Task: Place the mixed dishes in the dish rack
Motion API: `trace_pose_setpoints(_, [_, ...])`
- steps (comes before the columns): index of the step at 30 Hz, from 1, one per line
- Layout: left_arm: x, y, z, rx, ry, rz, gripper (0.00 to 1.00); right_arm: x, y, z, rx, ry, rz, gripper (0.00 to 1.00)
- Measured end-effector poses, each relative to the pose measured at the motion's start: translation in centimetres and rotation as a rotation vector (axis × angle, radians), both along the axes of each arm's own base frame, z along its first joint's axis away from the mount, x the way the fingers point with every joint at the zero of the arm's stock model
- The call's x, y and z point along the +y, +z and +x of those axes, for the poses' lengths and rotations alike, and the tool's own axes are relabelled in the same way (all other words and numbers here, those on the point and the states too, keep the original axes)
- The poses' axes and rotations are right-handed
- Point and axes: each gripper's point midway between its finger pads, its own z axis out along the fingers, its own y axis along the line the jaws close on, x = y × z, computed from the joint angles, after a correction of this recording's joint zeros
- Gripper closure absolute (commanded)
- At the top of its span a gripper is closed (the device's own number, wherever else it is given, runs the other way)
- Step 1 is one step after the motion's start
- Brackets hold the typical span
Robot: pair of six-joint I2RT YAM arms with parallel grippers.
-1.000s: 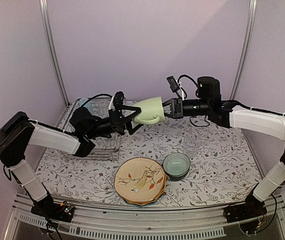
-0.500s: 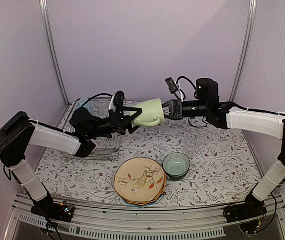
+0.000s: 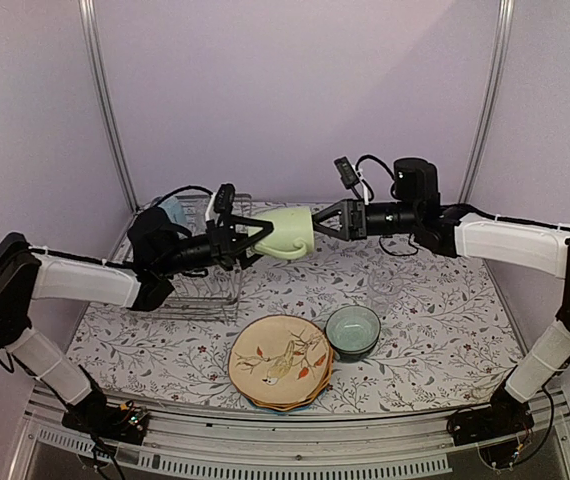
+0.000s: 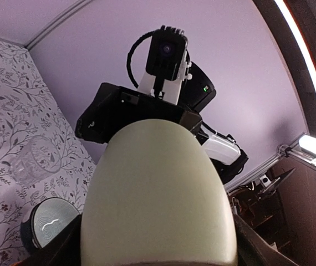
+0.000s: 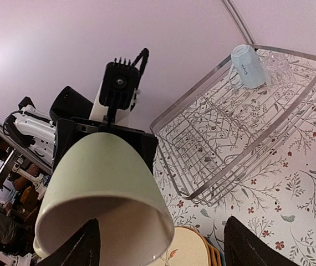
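I need to swing my left gripper outward next, tip the mug's opening down, then lower the mug and let it go at the rack's far corner (image 3: 241,206) by the clear glass, because that corner is empty.
The pale yellow-green mug (image 3: 287,235) hangs on its side in the air over the cloth. My left gripper (image 3: 261,240) is shut on its base end, and the mug's body (image 4: 158,194) fills the left wrist view. My right gripper (image 3: 326,221) stands open at the mug's mouth (image 5: 105,221), its fingers spread wide and not clamping the rim. The dish rack (image 3: 201,292) sits at the back left with the light blue mug (image 5: 246,65) in it and a clear glass (image 5: 280,65) beside that.
A stack of scalloped plates (image 3: 280,362), the bird-patterned one on top, lies near the front. A teal bowl (image 3: 353,331) stands to its right. In the left wrist view another clear glass (image 4: 35,162) stands on the floral cloth beyond that bowl (image 4: 50,223).
My left gripper has closed on the mug's base and my right gripper has opened off its rim. The mug has shifted a little to the left with the left arm.
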Motion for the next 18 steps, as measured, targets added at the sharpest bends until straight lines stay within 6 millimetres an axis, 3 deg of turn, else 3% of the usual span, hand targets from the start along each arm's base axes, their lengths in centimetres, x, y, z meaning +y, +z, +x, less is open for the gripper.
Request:
trace_pose_setpoints(4, [2.9,0.9,1.6,-0.043,0.124,0.122,1.00,-1.9,-0.1,1.4,-0.008,-0.078,-0.026,0.21])
trace_pose_setpoints(10, [7.5,2.9,6.1,-0.129,0.391,0.416,1.00,-4.0,0.9,2.2,-0.043,-0.159,-0.043,0.21])
trace_pose_setpoints(15, [11.7,1.5,9.7,-0.125,0.547,0.699,1.00,-4.2,0.1,2.2,-0.038,-0.167,-0.063,0.22])
trace_pose_setpoints(18, [13.0,0.4,11.7,-0.120,0.590,0.851,1.00,-4.3,-0.6,2.2,-0.024,-0.172,-0.079,0.22])
